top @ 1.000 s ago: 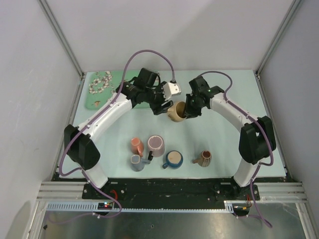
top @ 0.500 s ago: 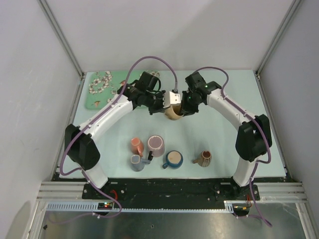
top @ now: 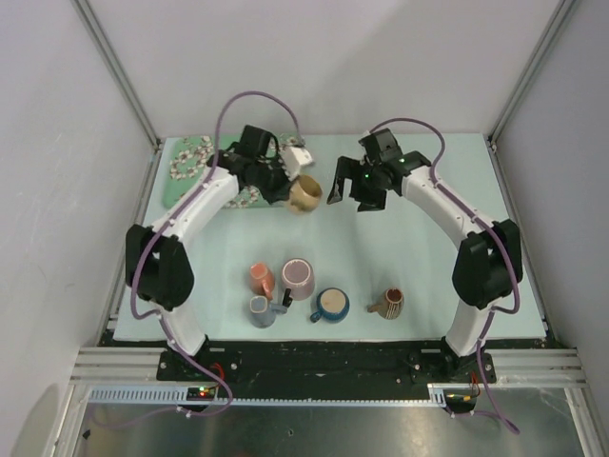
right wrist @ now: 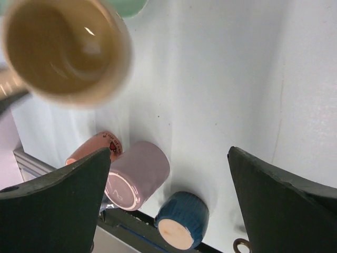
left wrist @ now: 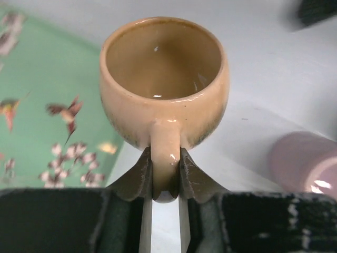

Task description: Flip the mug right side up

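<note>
The mug's opening faces up, so the left gripper will go left in the top view and down onto the green mat's far corner to release the mug.
The tan mug (top: 305, 194) hangs above the table near the green mat's right edge. My left gripper (top: 291, 188) is shut on its handle. In the left wrist view the handle (left wrist: 165, 158) is pinched between both fingers (left wrist: 138, 176), and the mug's (left wrist: 164, 79) glossy brown inside faces the camera. My right gripper (top: 354, 193) stands wide open just right of the mug, touching nothing. In the right wrist view the mug (right wrist: 66, 50) is blurred at the upper left, away from the spread fingers (right wrist: 68, 205) of that gripper (right wrist: 168, 203).
Near the front stand a pink mug (top: 262, 277), a lilac mug (top: 296, 278), a grey-blue mug (top: 262, 310), a dark blue mug (top: 330, 305) and a brown striped mug (top: 387, 303). A green flowered mat (top: 195, 176) lies at the back left.
My right gripper opened, let go of the mug and drew back to the right. The left arm, gripping the handle, carried the mug left and back toward the green mat.
</note>
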